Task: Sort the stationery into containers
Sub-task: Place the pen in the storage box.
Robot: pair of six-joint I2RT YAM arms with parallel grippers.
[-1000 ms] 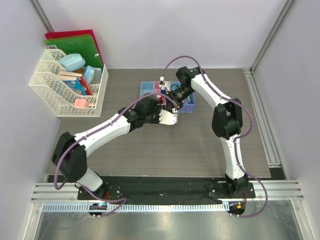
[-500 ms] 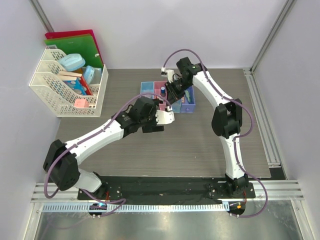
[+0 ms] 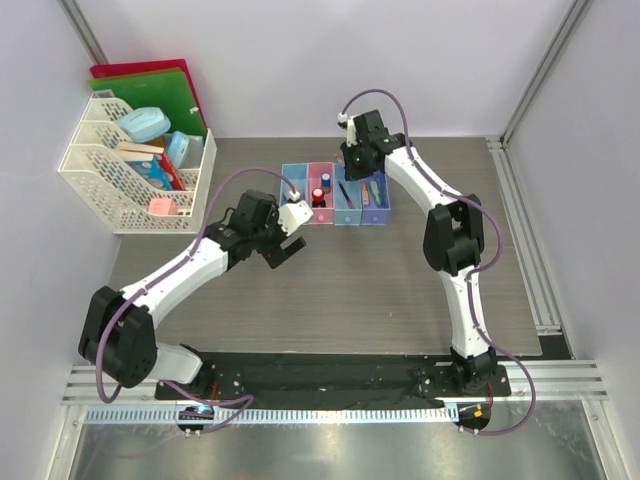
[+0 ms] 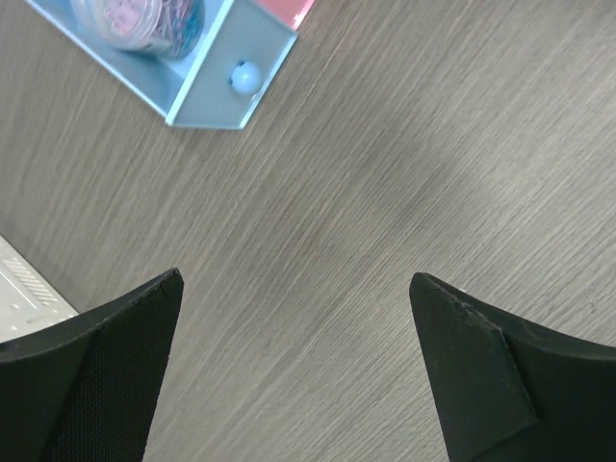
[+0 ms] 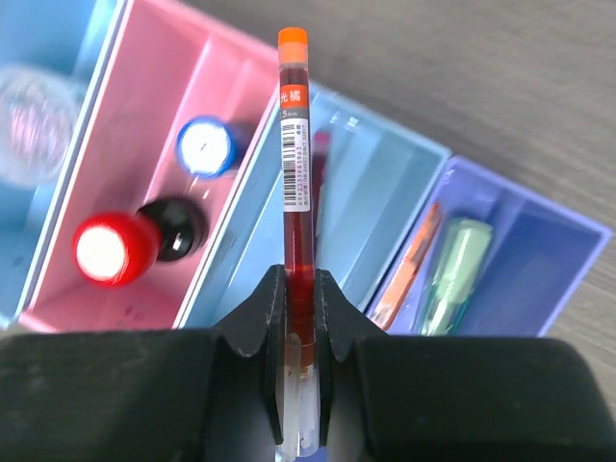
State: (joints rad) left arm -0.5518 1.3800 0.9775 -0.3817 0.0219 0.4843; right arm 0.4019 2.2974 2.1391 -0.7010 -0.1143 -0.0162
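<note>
The robot's right gripper will next go down toward the third, light blue bin [image 5: 354,204], which is below it, and let go of the red pen [image 5: 295,144] where another slim pen already lies.
The containers [image 3: 336,194] are four joined bins: light blue, pink, light blue, purple. My right gripper [image 5: 300,306] hangs above them, shut on a red pen [image 5: 295,144] with an orange cap; the pen points over the third, light blue bin [image 5: 371,197]. In the pink bin [image 5: 144,115] stand a red-topped black piece [image 5: 106,248] and a blue-topped piece [image 5: 204,146]. An orange marker [image 5: 412,255] and a green piece [image 5: 450,274] lie in the purple bin [image 5: 539,260]. A clear lump [image 4: 135,19] sits in the first bin [image 4: 214,82]. My left gripper [image 4: 296,279] is open over bare table, left of the bins.
A white lattice rack [image 3: 130,175] with boxes stands at the far left, red and green folders [image 3: 150,85] behind it. A metal rail [image 3: 525,250] runs along the table's right edge. The right arm [image 3: 450,240] arches over the table's right half.
The left gripper has opened and pulled back left, away from the bins. The right gripper has lifted toward the far side, still holding the pen over the bins.
</note>
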